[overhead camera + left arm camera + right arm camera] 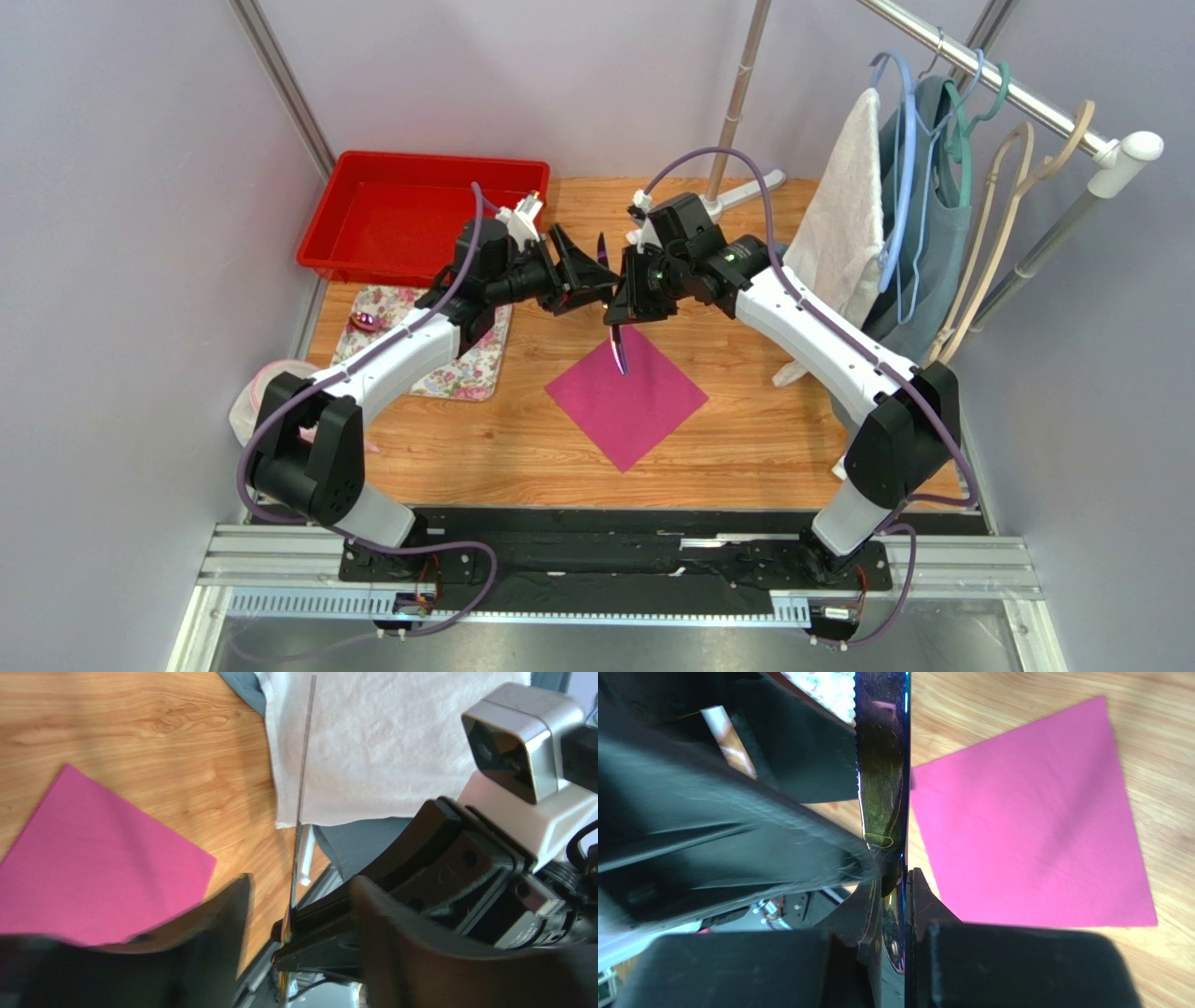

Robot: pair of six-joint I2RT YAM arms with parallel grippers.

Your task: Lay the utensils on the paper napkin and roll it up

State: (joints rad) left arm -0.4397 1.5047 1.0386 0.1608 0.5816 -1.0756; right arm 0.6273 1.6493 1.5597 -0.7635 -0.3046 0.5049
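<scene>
My right gripper will next tip its fingers down and go down over the far half of the napkin (627, 399) (1081, 854) to let go of the knife, since the napkin lies flat and bare.
The magenta paper napkin (627, 399) lies flat as a diamond on the wooden table (758, 434). One utensil, a dark iridescent knife (617, 347) with a serrated edge, is held level above the napkin's far corner. My right gripper (634, 291) is shut on the knife; in the right wrist view its pads (922, 896) pinch the blade (882, 763) flat. My left gripper (595, 289) stands open around the same knife, its fingers (210, 938) spread apart from the thin edge-on blade (303, 777). The napkin also shows (91, 875) (1032, 826).
A red bin (421, 210) stands at the back left. A flower-print cloth (463, 367) lies left of the napkin with a small purplish thing (368, 321) on it. A clothes rack (1010, 98) with hangers and a white towel (842, 210) crowds the right side.
</scene>
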